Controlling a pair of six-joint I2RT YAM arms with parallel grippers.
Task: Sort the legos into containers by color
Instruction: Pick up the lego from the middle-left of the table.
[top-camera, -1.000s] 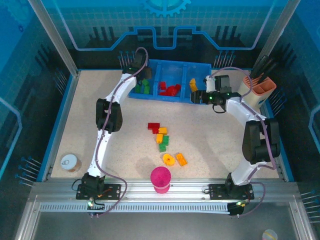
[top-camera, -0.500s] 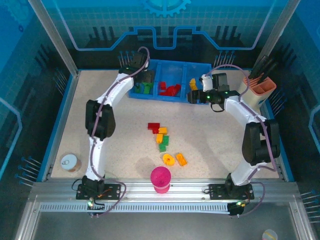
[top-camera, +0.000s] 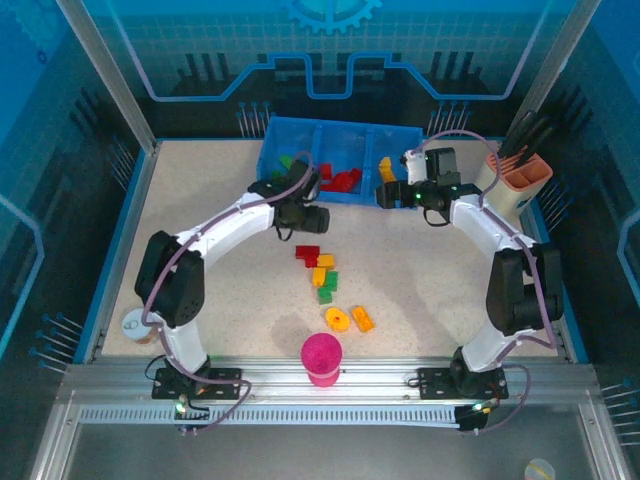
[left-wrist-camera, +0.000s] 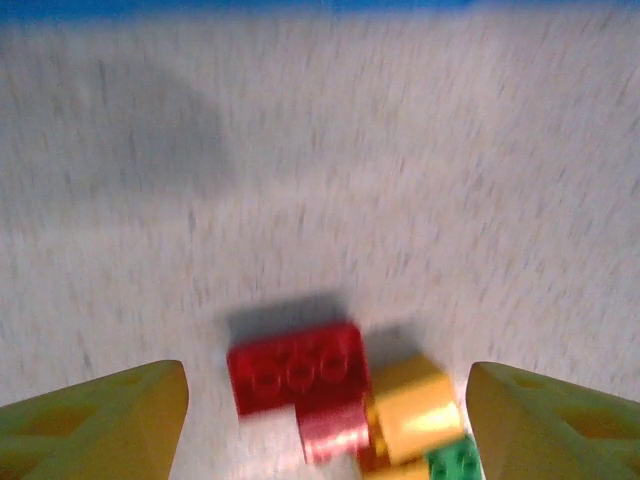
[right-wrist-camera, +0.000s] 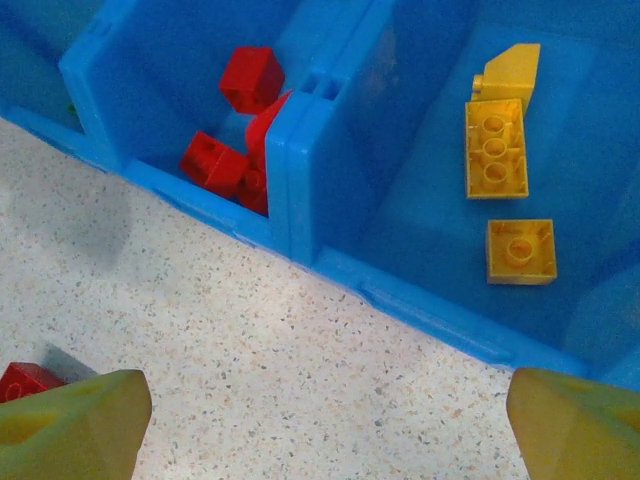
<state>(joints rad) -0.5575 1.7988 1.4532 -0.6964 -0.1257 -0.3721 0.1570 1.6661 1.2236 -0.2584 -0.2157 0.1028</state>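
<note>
Next, the left gripper draws back toward my base and lowers around the nearer green brick (top-camera: 325, 297), since the brick lies below and its sides stand clear.
The blue tray (top-camera: 345, 135) of three containers stands at the table's far side. Green legos (top-camera: 290, 164) lie in its left compartment, red ones (right-wrist-camera: 235, 130) in the middle, yellow ones (right-wrist-camera: 497, 150) in the right. Loose legos lie mid-table: red bricks, yellow ones, green ones, and nearer me a round yellow (top-camera: 338, 319) and an orange one (top-camera: 362, 319). My left gripper (left-wrist-camera: 325, 420) hovers open over the red bricks. My right gripper (right-wrist-camera: 325, 425) is open and empty above the table, just in front of the tray.
A magenta cup (top-camera: 321, 358) stands near the front edge. A beige-and-pink utensil holder (top-camera: 520, 178) sits at the far right. A small round lid-like object (top-camera: 138, 323) lies at the front left.
My left arm has swung back from the tray's green compartment to above the loose pile, and its jaws have opened. My right gripper has opened wider and shifted slightly left.
</note>
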